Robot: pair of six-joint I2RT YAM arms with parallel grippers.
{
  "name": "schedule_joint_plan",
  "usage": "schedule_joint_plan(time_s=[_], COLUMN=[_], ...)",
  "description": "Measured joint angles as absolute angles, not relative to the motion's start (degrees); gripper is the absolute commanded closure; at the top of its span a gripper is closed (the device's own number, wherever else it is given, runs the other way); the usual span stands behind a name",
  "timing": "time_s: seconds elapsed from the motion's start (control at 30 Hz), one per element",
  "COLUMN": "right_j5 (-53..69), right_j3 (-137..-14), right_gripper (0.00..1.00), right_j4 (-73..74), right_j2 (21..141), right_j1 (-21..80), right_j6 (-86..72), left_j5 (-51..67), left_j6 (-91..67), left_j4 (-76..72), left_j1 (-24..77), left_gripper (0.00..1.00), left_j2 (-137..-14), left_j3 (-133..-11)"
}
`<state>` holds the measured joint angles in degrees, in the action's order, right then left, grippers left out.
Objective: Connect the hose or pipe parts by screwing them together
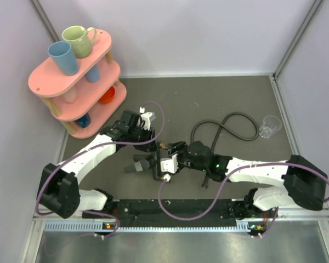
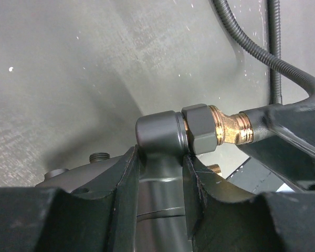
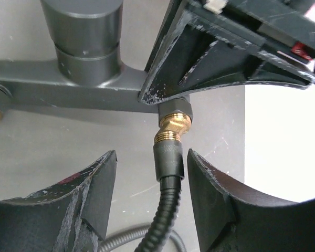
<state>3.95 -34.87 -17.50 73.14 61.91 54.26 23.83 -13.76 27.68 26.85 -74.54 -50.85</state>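
My left gripper should next carry the forked fitting (image 1: 138, 166) outward, lower it onto the bare tabletop there and let go of it, because the hose is joined.
In the left wrist view my left gripper (image 2: 161, 157) is shut on the dark grey stem of the forked fitting (image 2: 160, 134). A grey nut and a brass elbow (image 2: 228, 128) join one end of the fitting to the ribbed hose (image 2: 252, 50). In the right wrist view my right gripper (image 3: 151, 155) stands open around the hose's knurled collar (image 3: 169, 160), with a gap on each side. The brass elbow (image 3: 173, 125) runs up into the fitting (image 3: 84, 84). From above, both grippers (image 1: 149, 147) (image 1: 172, 156) meet mid-table at the fitting (image 1: 138, 166), and the hose (image 1: 241, 113) loops off to the right.
A pink three-tier shelf (image 1: 41, 82) with a blue cup (image 1: 63, 57) and a green mug (image 1: 79, 39) stands at the back left. A clear plastic cup (image 1: 270, 127) sits near the right wall, beside the hose loop.
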Motion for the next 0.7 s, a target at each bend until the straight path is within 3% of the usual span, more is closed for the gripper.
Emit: schedule_joint_plan(time_s=[0.1,0.2,0.23,0.3,0.5,0.7], right_j5=[0.86,-1.08,-1.58,-2.63,-1.61,12.45], right_j3=[-36.36,-37.19,-37.45,-37.80,-41.45,-49.69], right_gripper=[0.50,0.62,0.78,1.00,1.00,1.00], right_j4=[-16.53,-16.21,-16.27,-16.97,-14.55,-5.67], right_j2=[76.60,78.30,78.89,79.70,81.97,85.21], right_j1=[62.52,62.63,62.63,62.67,61.17,54.06], right_j6=[58.30,60.99,61.58,62.87,55.61,36.27], left_j5=[24.51,24.93,25.12,25.45,25.21,22.09], left_j6=[-13.47,-13.34,-13.32,-13.28,-13.82,-17.89], left_j4=[28.77,29.26,29.39,29.76,27.77,17.28], left_j1=[26.85,26.85,26.85,26.85,25.93,25.50], left_gripper=[1.00,1.00,1.00,1.00,1.00,1.00], left_j2=[-74.76,-74.83,-74.87,-74.98,-74.54,-67.29], left_j3=[-50.85,-50.85,-50.87,-50.89,-49.45,-40.82])
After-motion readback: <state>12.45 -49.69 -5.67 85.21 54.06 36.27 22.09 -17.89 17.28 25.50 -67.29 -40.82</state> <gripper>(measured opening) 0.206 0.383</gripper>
